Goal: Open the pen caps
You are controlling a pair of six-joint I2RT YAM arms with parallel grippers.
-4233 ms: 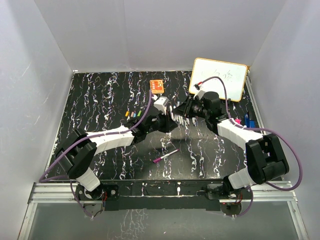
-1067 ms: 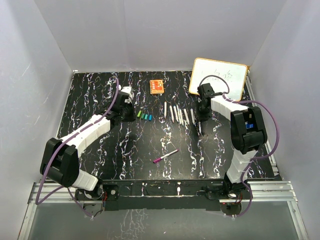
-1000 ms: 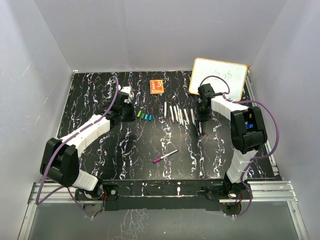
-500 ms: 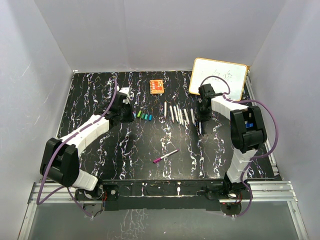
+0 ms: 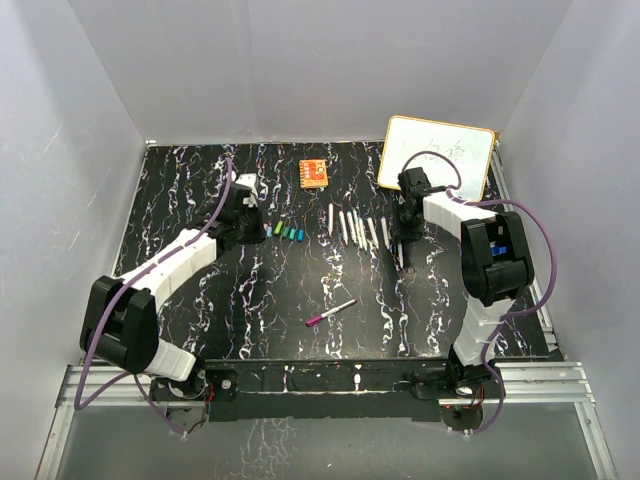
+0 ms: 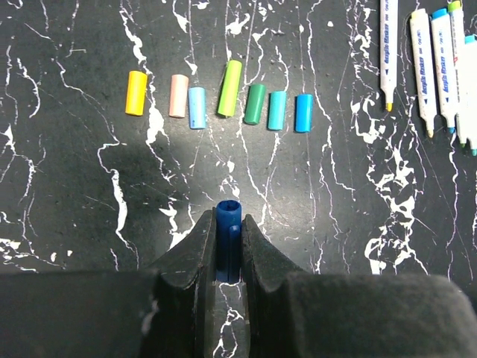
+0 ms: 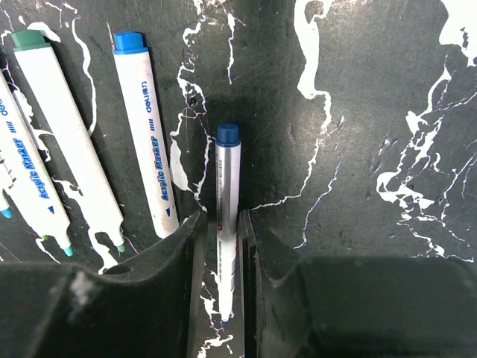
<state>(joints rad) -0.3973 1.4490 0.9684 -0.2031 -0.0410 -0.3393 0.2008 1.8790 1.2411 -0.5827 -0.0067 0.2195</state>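
Next, my left gripper moves to the left in the top view and down to the bare spot (image 6: 80, 106) beside the yellow cap, where the row of caps ends.
My left gripper (image 6: 228, 240) is shut on a dark blue pen cap (image 6: 228, 221), held just near of a row of several loose caps (image 6: 229, 87), from yellow (image 6: 136, 92) to blue (image 6: 303, 112). In the top view this gripper (image 5: 256, 224) sits left of the caps (image 5: 290, 232). My right gripper (image 7: 221, 224) is shut on a slim uncapped pen (image 7: 228, 175) with a dark blue end, low over the table right of the uncapped white pens (image 7: 145, 127). In the top view it (image 5: 402, 246) is at the right end of the pen row (image 5: 355, 226).
A capped magenta pen (image 5: 331, 312) lies alone in the table's middle front. An orange square block (image 5: 314, 172) sits at the back centre. A white whiteboard (image 5: 437, 157) leans at the back right. More white pens (image 6: 421, 67) show at the left wrist view's top right.
Earlier both grippers met at the table's middle; they have since parted, left to the cap row with the blue cap, right to the pen row. In the last second the left gripper shifted slightly left.
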